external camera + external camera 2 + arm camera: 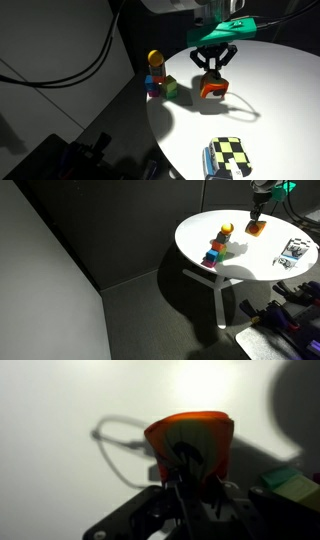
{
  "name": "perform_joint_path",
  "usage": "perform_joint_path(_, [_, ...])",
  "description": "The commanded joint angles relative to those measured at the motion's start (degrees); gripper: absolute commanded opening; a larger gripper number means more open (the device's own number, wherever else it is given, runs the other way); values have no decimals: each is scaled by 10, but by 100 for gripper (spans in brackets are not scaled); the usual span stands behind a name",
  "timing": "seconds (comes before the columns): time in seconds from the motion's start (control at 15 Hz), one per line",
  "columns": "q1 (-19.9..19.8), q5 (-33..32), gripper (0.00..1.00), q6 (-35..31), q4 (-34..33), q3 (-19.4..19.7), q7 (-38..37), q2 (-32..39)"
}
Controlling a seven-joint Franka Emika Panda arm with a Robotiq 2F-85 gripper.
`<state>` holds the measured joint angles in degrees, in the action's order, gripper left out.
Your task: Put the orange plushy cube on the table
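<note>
My gripper lowers the cube toward the toy blocks next, onto the bare tabletop beside the green block, and releases it, as the cube hangs above the white table.
The orange plushy cube is held well above the white round table. My gripper comes down from above, its fingers closed on the cube's upper part. In the wrist view the cube fills the space between the dark fingers, with the white table behind it. In an exterior view the cube and gripper are at the far side of the table.
A stack of colourful toy blocks with a small green block stands at the table's edge; it also shows in an exterior view. A yellow-and-black checkered cube lies near another edge. The shadow of a thin wire loop lies on the table.
</note>
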<state>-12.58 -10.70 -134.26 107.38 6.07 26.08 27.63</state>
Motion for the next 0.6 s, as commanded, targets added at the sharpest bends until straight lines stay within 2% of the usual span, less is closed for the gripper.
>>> perform_joint_path(0.0, [6, 8, 8, 38, -78, -8, -26, 52])
perform_joint_path(0.53, [33, 5, 8, 86, -178, -10, -99, 139])
